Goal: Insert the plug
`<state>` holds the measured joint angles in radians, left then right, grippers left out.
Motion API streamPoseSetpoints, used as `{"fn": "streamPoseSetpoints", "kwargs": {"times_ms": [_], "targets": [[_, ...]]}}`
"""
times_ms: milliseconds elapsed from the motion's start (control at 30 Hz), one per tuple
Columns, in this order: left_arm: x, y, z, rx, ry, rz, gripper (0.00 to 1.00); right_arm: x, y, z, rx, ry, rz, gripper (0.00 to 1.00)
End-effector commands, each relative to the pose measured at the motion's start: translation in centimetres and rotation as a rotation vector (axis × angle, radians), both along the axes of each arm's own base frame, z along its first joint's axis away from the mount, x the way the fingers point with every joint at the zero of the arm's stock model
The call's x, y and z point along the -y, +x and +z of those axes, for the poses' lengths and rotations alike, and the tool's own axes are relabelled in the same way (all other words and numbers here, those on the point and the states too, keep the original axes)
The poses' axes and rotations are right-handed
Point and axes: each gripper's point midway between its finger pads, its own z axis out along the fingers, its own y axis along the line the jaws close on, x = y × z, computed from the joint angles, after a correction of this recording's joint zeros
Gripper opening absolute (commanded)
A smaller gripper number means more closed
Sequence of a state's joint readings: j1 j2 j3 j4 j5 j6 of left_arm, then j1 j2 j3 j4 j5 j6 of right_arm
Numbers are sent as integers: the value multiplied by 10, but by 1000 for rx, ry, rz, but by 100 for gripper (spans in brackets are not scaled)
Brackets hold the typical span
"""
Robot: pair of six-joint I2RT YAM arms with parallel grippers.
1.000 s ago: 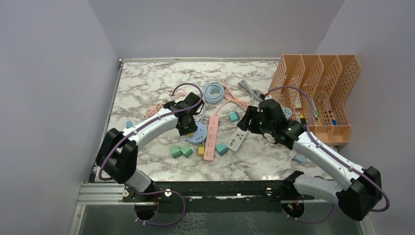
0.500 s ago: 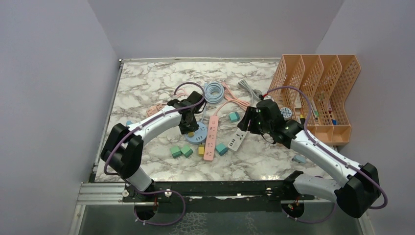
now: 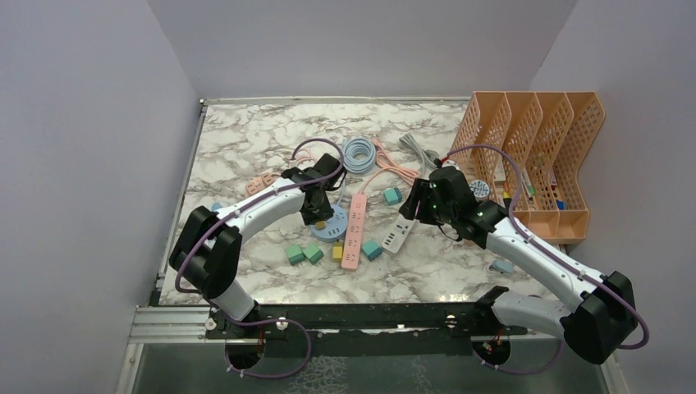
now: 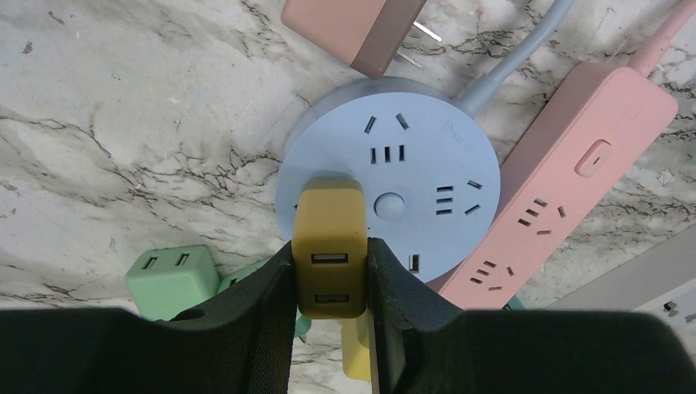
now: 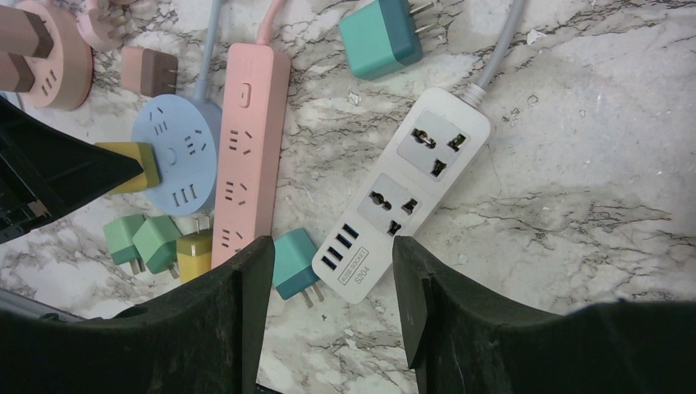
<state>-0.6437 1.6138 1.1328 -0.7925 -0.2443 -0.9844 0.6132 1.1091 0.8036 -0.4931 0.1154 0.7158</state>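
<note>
The plug in my left gripper comes down next onto the blue hub's side away from the pink power strip for release, since that side lies below.
My left gripper (image 4: 330, 283) is shut on a mustard-yellow USB plug (image 4: 331, 242), held over the left part of the round blue socket hub (image 4: 410, 168); whether its prongs are in a socket is hidden. In the top view the left gripper (image 3: 316, 215) sits over the blue hub (image 3: 332, 224). The plug (image 5: 131, 164) and blue hub (image 5: 176, 156) also show in the right wrist view. My right gripper (image 5: 328, 283) is open and empty above the white power strip (image 5: 406, 185), which also shows in the top view (image 3: 400, 232).
A pink power strip (image 3: 354, 230) lies between the hub and the white strip. Loose green (image 3: 304, 254), teal (image 3: 372, 249) and yellow (image 3: 337, 251) plugs lie near the front. Coiled cables (image 3: 358, 154) lie behind. An orange file rack (image 3: 533, 156) stands at the right.
The left gripper has shifted slightly right over the blue hub with the yellow plug. The right arm has barely moved.
</note>
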Motion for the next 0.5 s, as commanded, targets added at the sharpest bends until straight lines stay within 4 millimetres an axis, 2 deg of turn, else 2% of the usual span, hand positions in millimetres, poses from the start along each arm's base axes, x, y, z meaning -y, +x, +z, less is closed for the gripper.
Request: {"fn": "streamPoseSetpoints", "kwargs": {"times_ms": [0,100,167,467], "targets": [[-24,-34,-47,-133,103,3,0,3,8,1,29,-19,-21,55],[-21,-33,-50,-118,140,-34,0,1,9,0,26,-16,-13,55],[-22,-38,-63,-158,172,-50,0,-2,9,0,25,-12,2,55],[-18,-49,-85,-221,159,-92,0,-3,10,4,38,-12,13,55]]}}
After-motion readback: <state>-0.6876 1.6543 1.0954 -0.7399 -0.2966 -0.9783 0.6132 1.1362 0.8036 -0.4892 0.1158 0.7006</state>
